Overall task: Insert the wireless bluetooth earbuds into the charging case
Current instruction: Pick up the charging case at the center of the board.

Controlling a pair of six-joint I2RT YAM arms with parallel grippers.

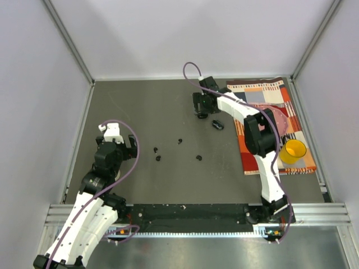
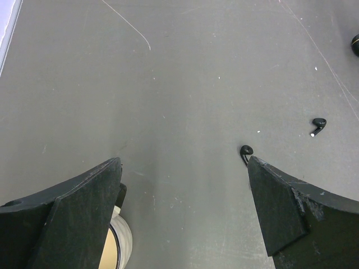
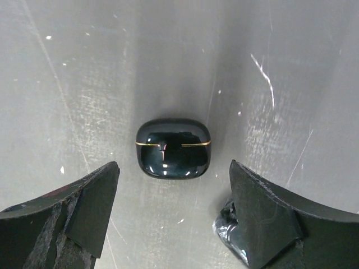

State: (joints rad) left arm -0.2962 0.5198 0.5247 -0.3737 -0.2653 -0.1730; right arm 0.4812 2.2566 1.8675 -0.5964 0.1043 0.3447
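Note:
My right gripper moves down onto the glossy black charging case [image 1: 202,115] [image 3: 173,148] next. The fingers come in on the case's short ends, since the case lies centered.
Four tiny black earbuds lie on the grey table: two [image 1: 155,149] [image 1: 158,158] just right of my left gripper [image 1: 134,148], one [image 1: 180,140] further back and one [image 1: 199,157] to the right. In the left wrist view that gripper [image 2: 184,162] is open and empty, with one earbud [image 2: 245,150] by its right fingertip and another [image 2: 318,124] beyond. My right gripper [image 1: 202,108] is open and hovers over a closed glossy black charging case [image 3: 173,148] with a gold seam. A second black case [image 1: 217,124] lies beside it, partly hidden behind the right finger [image 3: 229,235].
A patterned cloth [image 1: 263,95] covers the table's right side, with a yellow cup [image 1: 293,151] on it. A white ribbed round thing [image 2: 122,241] shows beside my left finger. Grey walls close the table at the back and both sides.

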